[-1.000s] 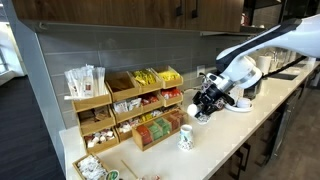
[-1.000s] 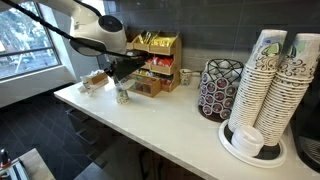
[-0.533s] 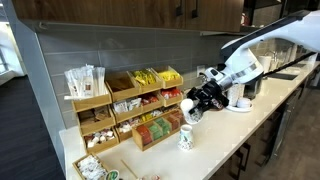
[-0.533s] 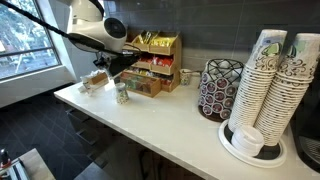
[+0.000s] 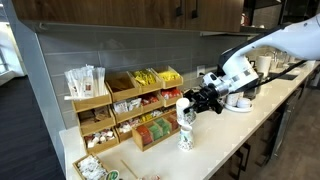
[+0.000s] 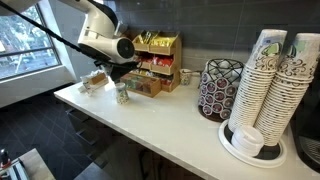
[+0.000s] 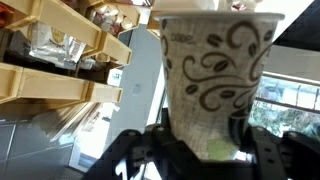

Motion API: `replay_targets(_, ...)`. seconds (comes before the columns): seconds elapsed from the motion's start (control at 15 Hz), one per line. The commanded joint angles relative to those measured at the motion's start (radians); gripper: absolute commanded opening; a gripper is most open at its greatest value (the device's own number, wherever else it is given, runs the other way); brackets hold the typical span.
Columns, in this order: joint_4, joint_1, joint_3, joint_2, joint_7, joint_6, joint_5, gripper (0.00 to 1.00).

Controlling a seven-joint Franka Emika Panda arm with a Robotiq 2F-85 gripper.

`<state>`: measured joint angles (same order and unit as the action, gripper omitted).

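Note:
My gripper lowers the upside-down held cup over the standing cup (image 5: 186, 126) below next, straightening the held cup on the way, since that cup leans, and releases it there.
My gripper (image 5: 190, 103) is shut on a white paper cup with brown swirls (image 7: 220, 75), held off the counter. In the wrist view the cup fills the middle, with black fingers (image 7: 262, 152) pressed on both sides of its lower part. Below the gripper, a second patterned paper cup (image 5: 186, 137) stands upright on the white counter (image 5: 225, 140). In both exterior views the arm reaches in just in front of the wooden organizer (image 5: 130, 105). The gripper (image 6: 115, 72) hangs above the standing cup (image 6: 121, 95), and the held cup is hard to make out there.
The wooden organizer (image 6: 155, 62) holds packets and tea bags on several shelves against the wall. A wire pod carousel (image 6: 220, 88) and tall stacks of paper cups (image 6: 275, 80) stand further along the counter. A low wooden tray (image 5: 95, 165) sits near the counter's end.
The gripper has carried the held cup up and toward the organizer, ending above the standing cup. Its grip has not changed.

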<state>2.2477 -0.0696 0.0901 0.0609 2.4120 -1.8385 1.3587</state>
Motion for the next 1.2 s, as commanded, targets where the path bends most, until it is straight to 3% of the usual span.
replay_targets(0.0,-0.036,-0.024,0.018,-0.086,0.06,0.063,0.051,0.33)
replay_targets(0.73,-0.107,-0.084,0.042,-0.25,0.064,0.224,0.124,0.33)
replay_targets(1.13,-0.123,-0.087,0.045,-0.293,0.063,0.223,0.105,0.33)
